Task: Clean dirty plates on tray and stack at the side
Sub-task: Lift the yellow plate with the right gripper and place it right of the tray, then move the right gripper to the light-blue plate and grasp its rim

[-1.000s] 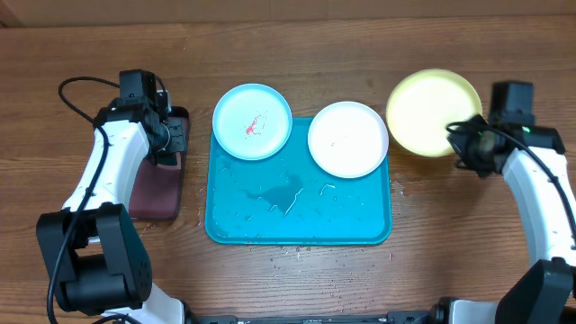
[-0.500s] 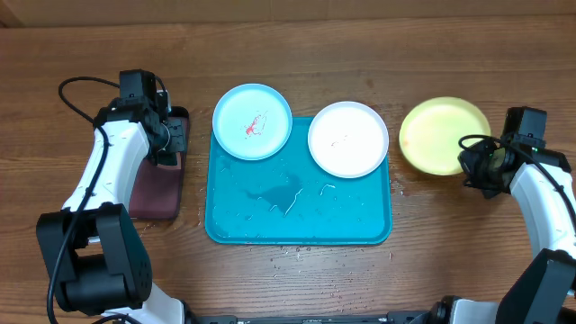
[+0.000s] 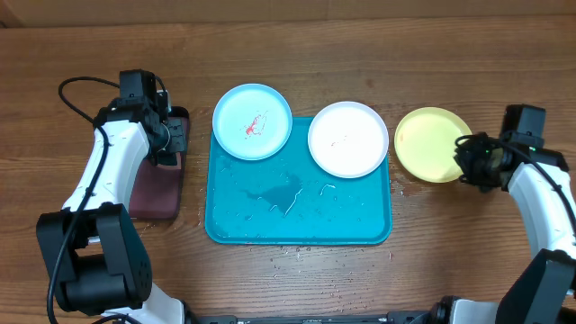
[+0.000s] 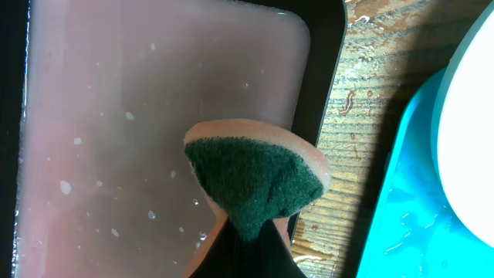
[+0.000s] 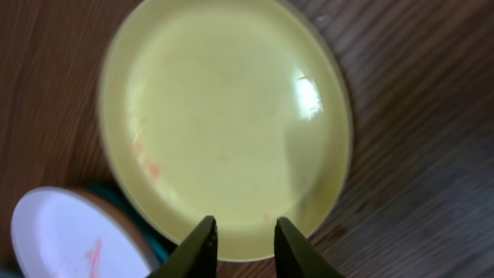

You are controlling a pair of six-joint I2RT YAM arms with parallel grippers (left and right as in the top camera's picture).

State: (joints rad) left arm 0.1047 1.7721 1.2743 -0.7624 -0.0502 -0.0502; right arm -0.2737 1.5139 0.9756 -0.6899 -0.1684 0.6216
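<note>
My left gripper brings the sponge point(image 4: 255, 174) down inside the maroon tray's black rim next and releases it, since the tray's wet pink bottom lies open below the gripper.
The turquoise tray point(image 3: 270, 229) lies wet at the table's middle. The light blue plate point(image 3: 252, 121), with a red smear, overlaps its far left corner. The white plate point(image 3: 348, 139) sits on its far right corner. The lime-green plate point(image 3: 430, 144) lies on the table right of the tray. It fills the right wrist view point(image 5: 224, 116), with faint red marks. My right gripper point(image 3: 468, 155) point(image 5: 243, 235) is open over the plate's right rim. My left gripper point(image 3: 171, 139) point(image 4: 251, 232) is shut on a green-faced sponge point(image 4: 255, 174) above the maroon tray point(image 3: 157, 184).
The maroon tray's wet pink floor point(image 4: 116, 116) has a black rim point(image 4: 328, 62). The turquoise tray's edge point(image 4: 401, 193) and the blue plate's rim point(image 4: 471, 116) lie right of the sponge. Water drops dot the wood in front of the tray point(image 3: 297, 252).
The lime-green plate has come down from a raised, farther position and now lies flat on the table beside the tray. My right gripper moved with it. The left arm has not moved.
</note>
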